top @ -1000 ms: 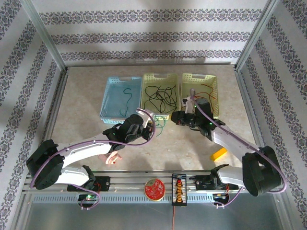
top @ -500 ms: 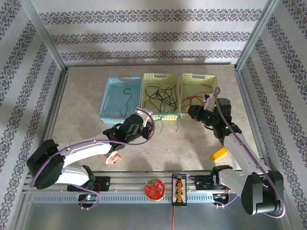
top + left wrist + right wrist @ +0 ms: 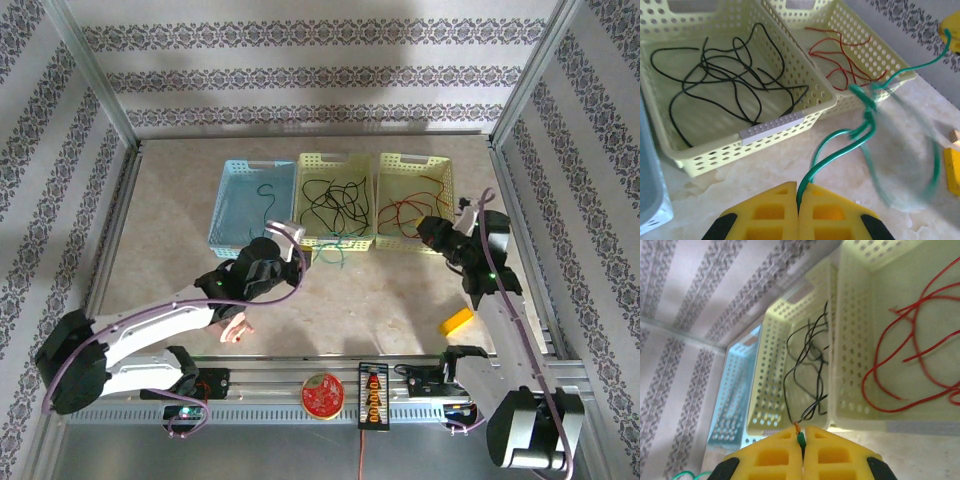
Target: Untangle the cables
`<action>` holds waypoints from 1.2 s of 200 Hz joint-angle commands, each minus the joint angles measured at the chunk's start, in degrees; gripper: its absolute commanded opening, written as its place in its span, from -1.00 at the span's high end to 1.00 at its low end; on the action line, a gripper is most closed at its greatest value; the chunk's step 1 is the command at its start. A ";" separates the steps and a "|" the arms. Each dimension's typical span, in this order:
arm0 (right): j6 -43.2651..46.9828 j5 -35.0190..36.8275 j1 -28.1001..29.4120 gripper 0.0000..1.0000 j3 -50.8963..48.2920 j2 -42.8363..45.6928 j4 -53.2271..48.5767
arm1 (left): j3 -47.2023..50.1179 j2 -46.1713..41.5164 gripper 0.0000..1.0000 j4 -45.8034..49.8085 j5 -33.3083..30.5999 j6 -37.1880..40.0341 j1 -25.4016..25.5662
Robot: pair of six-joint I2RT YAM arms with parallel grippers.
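Note:
My left gripper carries the green cable across and outward over the basket next and releases it there, since another green cable already rests inside the blue basket (image 3: pixel 222 210) (image 3: pixel 650 175).
A thin green cable (image 3: pixel 842 145) leaves my left gripper (image 3: pixel 800 192), which is shut on it, and rises to a knot in front of the baskets, partly blurred. From above, the green cable (image 3: pixel 330 255) lies just right of the left gripper (image 3: pixel 300 250). My right gripper (image 3: pixel 801 439) is shut on a green cable end with an orange tip; in the top view the right gripper (image 3: pixel 421 229) hangs by the right basket's front corner. Black cables (image 3: pixel 335 200) lie in the middle yellow basket (image 3: pixel 307 235). Red cables (image 3: pixel 410 212) lie in the right yellow basket (image 3: pixel 445 190). Another green cable (image 3: pixel 265 200) rests in the blue basket (image 3: pixel 222 210).
A yellow block (image 3: pixel 455 321) lies on the table at the right front. A black connector strip (image 3: pixel 372 395) and a red round disc (image 3: pixel 322 393) sit on the front rail. Metal frame posts (image 3: pixel 95 75) stand at the back corners.
The right gripper has swung right, from the middle basket's front to the right basket's corner, holding its cable end. The left gripper has drawn back left with the green cable, which is now pulled out.

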State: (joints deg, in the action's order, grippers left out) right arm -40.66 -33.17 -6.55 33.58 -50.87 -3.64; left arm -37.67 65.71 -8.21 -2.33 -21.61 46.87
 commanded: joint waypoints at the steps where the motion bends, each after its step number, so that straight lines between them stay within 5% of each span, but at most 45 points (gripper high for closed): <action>1: -3.36 8.68 -5.52 1.00 -0.77 1.67 0.61 | 2.73 -4.34 1.00 6.18 -2.94 -0.49 -3.50; 77: -4.87 6.55 -6.38 1.00 -0.99 0.95 1.88 | 4.44 -16.05 1.00 8.56 -1.31 -1.30 -10.72; 154: -7.30 3.62 -6.55 1.00 -0.01 -0.94 5.42 | 3.13 -28.36 1.00 14.24 -4.15 -3.68 -23.69; 184: -4.20 2.11 -0.49 1.00 2.31 -1.63 5.61 | 2.70 -23.13 1.00 11.06 1.42 -6.81 -28.36; 240: 1.69 3.08 12.02 1.00 7.68 -3.23 2.58 | -1.87 -0.52 1.00 -1.00 13.08 -7.80 -34.68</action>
State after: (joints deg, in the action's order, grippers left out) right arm -42.54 -29.78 2.94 38.87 -53.43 -0.64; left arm -36.12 58.78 -1.32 3.70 -27.99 14.50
